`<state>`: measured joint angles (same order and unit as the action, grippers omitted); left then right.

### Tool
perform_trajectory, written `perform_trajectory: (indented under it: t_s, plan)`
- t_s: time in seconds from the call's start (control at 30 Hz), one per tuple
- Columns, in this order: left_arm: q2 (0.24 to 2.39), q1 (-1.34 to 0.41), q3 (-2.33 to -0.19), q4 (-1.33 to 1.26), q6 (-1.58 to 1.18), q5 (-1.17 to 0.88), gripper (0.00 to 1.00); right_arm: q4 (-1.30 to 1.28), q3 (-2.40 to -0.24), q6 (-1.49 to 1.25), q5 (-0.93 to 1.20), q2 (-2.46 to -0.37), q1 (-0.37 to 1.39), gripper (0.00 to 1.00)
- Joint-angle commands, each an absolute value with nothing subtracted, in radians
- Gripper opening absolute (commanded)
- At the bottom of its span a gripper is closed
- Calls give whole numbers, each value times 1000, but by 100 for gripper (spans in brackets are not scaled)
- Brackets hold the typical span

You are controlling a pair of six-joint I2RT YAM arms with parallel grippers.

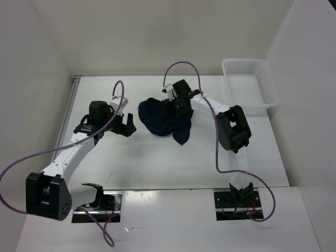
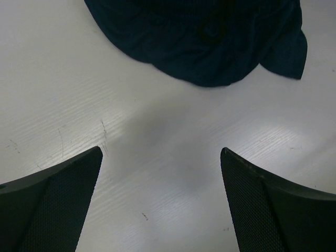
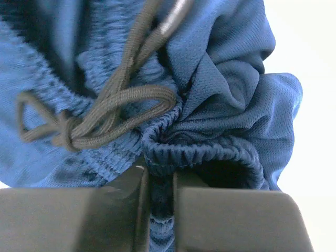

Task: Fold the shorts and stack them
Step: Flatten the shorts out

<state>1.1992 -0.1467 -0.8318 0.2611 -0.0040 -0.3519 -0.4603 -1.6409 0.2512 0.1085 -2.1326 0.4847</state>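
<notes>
The near corner of the shorts sticks out to the right of my left gripper in the top view, so I will move the gripper's open fingers across and down around the corner.
The dark navy shorts (image 1: 163,122) lie bunched in a heap in the middle of the table. My right gripper (image 1: 178,108) is on top of the heap and is shut on the elastic waistband (image 3: 197,152), beside the dark drawstring (image 3: 113,107). My left gripper (image 1: 127,126) is open and empty, just left of the heap and apart from it. In the left wrist view its two fingers (image 2: 58,205) stand wide apart over bare table, with the shorts (image 2: 210,37) lying ahead.
A white plastic mesh basket (image 1: 249,86) stands at the back right of the white table (image 1: 142,163). White walls close in the left, back and right sides. Purple cables loop from both arms.
</notes>
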Motion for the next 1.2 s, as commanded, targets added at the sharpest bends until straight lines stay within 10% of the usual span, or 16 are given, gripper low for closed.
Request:
perform_trajectory:
  t_s: [0.0, 0.2, 0.47, 0.53, 0.6, 1.17]
  plan:
    - [1140, -146, -845, 213, 0, -339, 100, -574, -1721, 183, 242, -2019, 573, 0]
    - [1057, -42, -824, 152, 0, -235, 100, -545, -1904, -147, 526, -1904, 652, 0]
    - [1049, 18, -909, 170, 0, -270, 100, -525, -1720, -322, -29, -1798, 611, 4]
    - [1083, 18, -923, 179, 0, -296, 100, -535, -1639, -377, -9, -1755, 600, 36]
    - [1103, -3, -936, 189, 0, -316, 100, -535, -1580, -405, 56, -1734, 589, 98]
    - [1454, -674, -1077, 289, 0, -267, 100, -474, -1464, -9, 190, -1790, 210, 100]
